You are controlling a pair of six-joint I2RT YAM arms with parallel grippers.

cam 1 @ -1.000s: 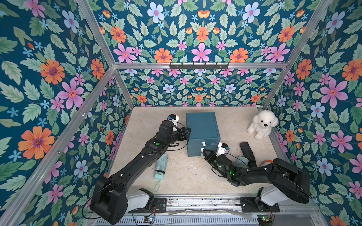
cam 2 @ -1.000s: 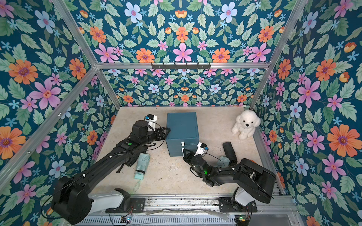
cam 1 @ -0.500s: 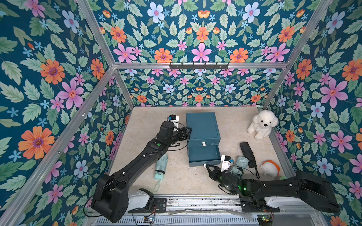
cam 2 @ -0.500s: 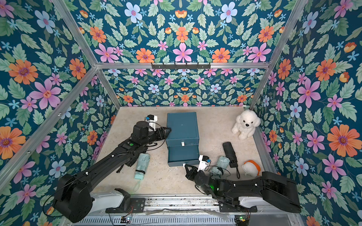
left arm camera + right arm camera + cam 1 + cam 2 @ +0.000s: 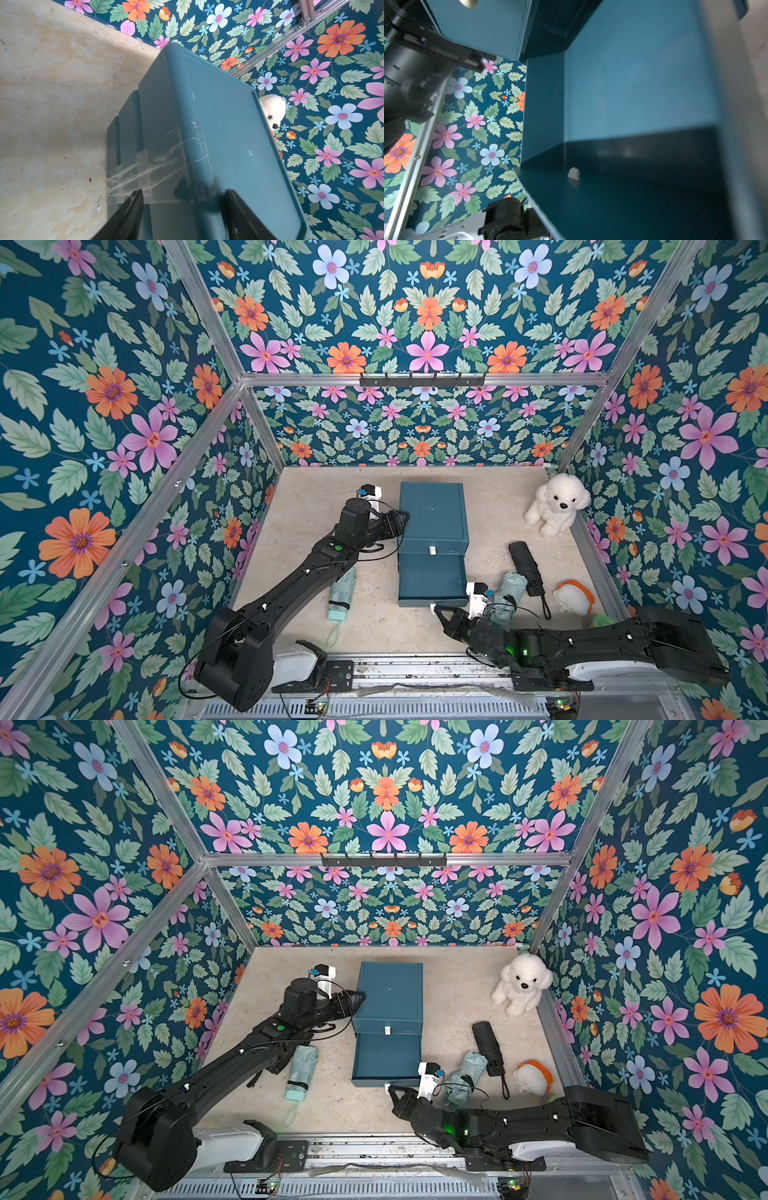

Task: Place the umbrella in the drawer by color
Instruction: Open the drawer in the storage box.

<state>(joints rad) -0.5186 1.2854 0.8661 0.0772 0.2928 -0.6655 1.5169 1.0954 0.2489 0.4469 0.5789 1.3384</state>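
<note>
I will next pull the white handle (image 5: 432, 606) in my right gripper slightly farther back toward my base to make the drawer's opening wider. Then I will release it.
A teal cabinet (image 5: 432, 512) stands mid-floor, and its lower drawer (image 5: 432, 580) is pulled out toward the front, seen empty in the right wrist view (image 5: 633, 83). My right gripper (image 5: 436, 610) is shut on the drawer's white handle (image 5: 432, 606). My left gripper (image 5: 402, 516) is open, its fingers straddling the cabinet's upper left edge (image 5: 182, 193). A pale green umbrella (image 5: 343, 593) lies left of the drawer. A second pale green umbrella (image 5: 510, 592) and a black umbrella (image 5: 525, 568) lie to its right.
A white plush dog (image 5: 555, 504) sits in the back right corner. A white and orange object (image 5: 573, 598) and a small green item (image 5: 601, 620) lie by the right wall. My right arm stretches low along the front edge. The upper drawer (image 5: 432, 546) is closed.
My right gripper has drawn back toward the front and the lower drawer has slid out with it. The right arm now lies lower and longer. The left arm has held still.
</note>
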